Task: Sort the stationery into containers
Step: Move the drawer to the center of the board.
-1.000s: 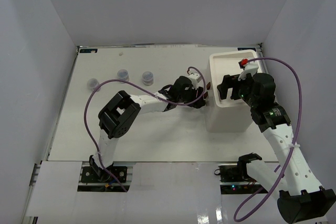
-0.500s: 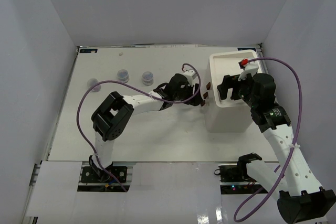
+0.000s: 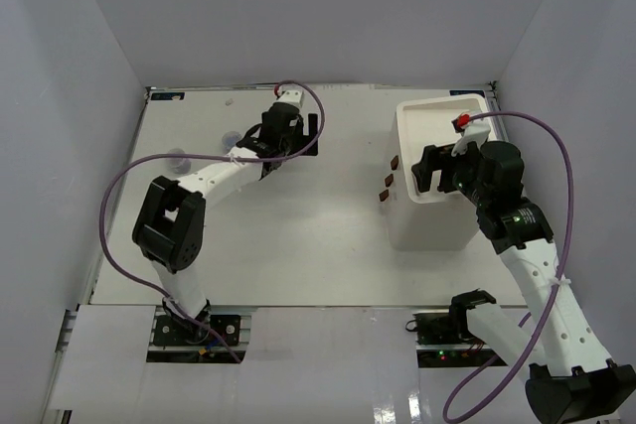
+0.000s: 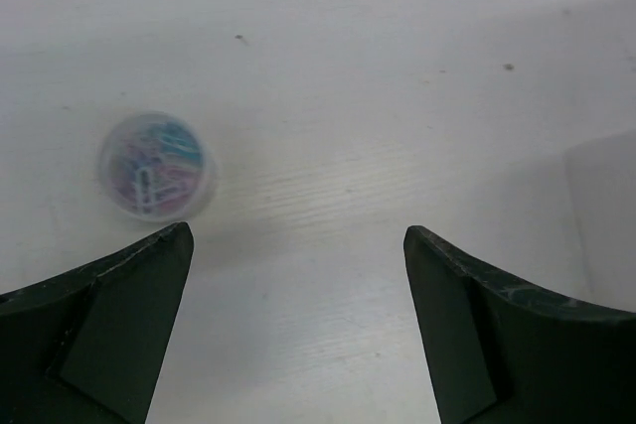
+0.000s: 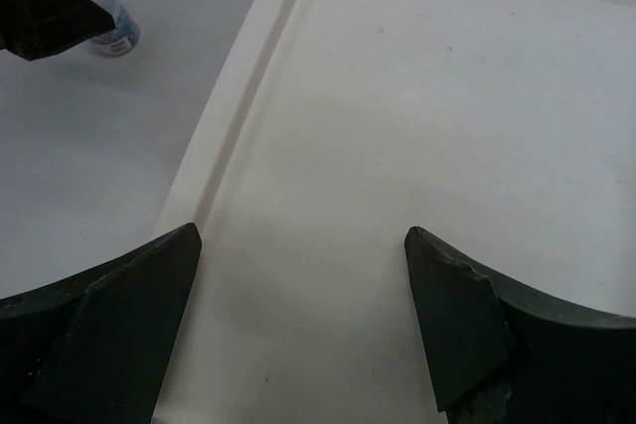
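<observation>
The bluish-pink jar stands below the left gripper and outside the gap between its fingers, so the robot will next lower the left gripper around the jar, shifting to the left in the wrist view.
The white organiser (image 3: 435, 217) stands at the right, its brown drawer handles (image 3: 389, 180) facing left. My right gripper (image 3: 429, 168) hangs open and empty over its bare tray top (image 5: 417, 126). My left gripper (image 3: 294, 144) is open and empty, low over the table at the back left among the clear jars. One jar (image 4: 156, 164) with bluish and pink contents stands ahead of the left finger, apart from it. From above I see two jars (image 3: 179, 158) (image 3: 232, 138); the arm hides the third. A jar also shows in the right wrist view (image 5: 114, 32). Pens, tape ring and band are out of view.
White walls close in the table at the back and on both sides. A pale blurred shape (image 4: 606, 206) sits at the right edge of the left wrist view. Purple cables (image 3: 556, 176) loop off both arms.
My left arm has swung from beside the organiser's drawer handles to the back left, over the jars, and now hides the rightmost jar. The right arm has not moved.
</observation>
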Controlling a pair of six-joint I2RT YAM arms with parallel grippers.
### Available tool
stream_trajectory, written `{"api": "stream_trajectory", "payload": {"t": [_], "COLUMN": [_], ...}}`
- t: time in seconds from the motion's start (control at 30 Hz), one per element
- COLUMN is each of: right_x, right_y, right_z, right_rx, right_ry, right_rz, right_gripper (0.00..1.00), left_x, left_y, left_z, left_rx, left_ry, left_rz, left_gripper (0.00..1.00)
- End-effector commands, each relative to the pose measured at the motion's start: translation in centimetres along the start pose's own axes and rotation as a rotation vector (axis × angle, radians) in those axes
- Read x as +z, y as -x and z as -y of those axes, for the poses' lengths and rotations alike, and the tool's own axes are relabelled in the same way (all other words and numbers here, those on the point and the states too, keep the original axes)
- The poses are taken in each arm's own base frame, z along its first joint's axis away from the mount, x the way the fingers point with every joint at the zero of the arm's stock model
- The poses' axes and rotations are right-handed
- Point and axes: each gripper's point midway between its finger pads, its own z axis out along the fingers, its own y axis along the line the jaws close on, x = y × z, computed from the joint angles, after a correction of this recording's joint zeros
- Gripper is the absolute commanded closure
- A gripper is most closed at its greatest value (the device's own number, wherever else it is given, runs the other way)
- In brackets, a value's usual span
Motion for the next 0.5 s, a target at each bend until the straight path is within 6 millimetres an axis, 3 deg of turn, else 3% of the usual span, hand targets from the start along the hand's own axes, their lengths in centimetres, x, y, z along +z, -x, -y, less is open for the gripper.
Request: {"api": "stream_trajectory", "payload": {"t": [0.0,0.03,0.1,0.13,0.23,0.27,0.3,0.47], "right_x": [-0.7,-0.7,-0.8,-0.9,-1.0,-1.0,-1.1,-1.5], "right_y": [-2.3,-2.3,-2.4,-2.3,-2.2,-2.3,-2.3,-2.3], "right_z": [-0.2,-0.2,-0.1,-0.1,0.0,0.1,0.1,0.5], "right_rx": [0.012,0.010,0.006,0.004,-0.003,-0.005,-0.008,-0.015], "right_ry": [0.008,0.008,0.002,0.001,-0.003,-0.008,-0.010,-0.031], "right_rz": [-0.093,-0.093,-0.093,-0.090,-0.083,-0.085,-0.083,-0.080], "right_gripper": [0.10,0.10,0.10,0.10,0.10,0.10,0.10,0.10], "left_x": [1.3,1.8,3.2,3.7,5.9,6.4,7.3,8.6], "left_y": [0.0,1.0,0.4,1.3,0.3,1.0,0.0,-0.6], "left_z": [-4.7,-5.7,-6.9,-7.6,-8.6,-8.4,-8.6,-8.2], "left_rx": [0.051,0.041,0.052,0.043,0.059,0.065,0.070,0.081], "left_ry": [0.139,0.160,0.184,0.190,0.196,0.188,0.191,0.173], "left_rz": [-0.058,-0.045,-0.072,-0.056,-0.096,-0.088,-0.115,-0.147], "left_gripper": [0.02,0.02,0.02,0.02,0.02,0.02,0.02,0.04]}}
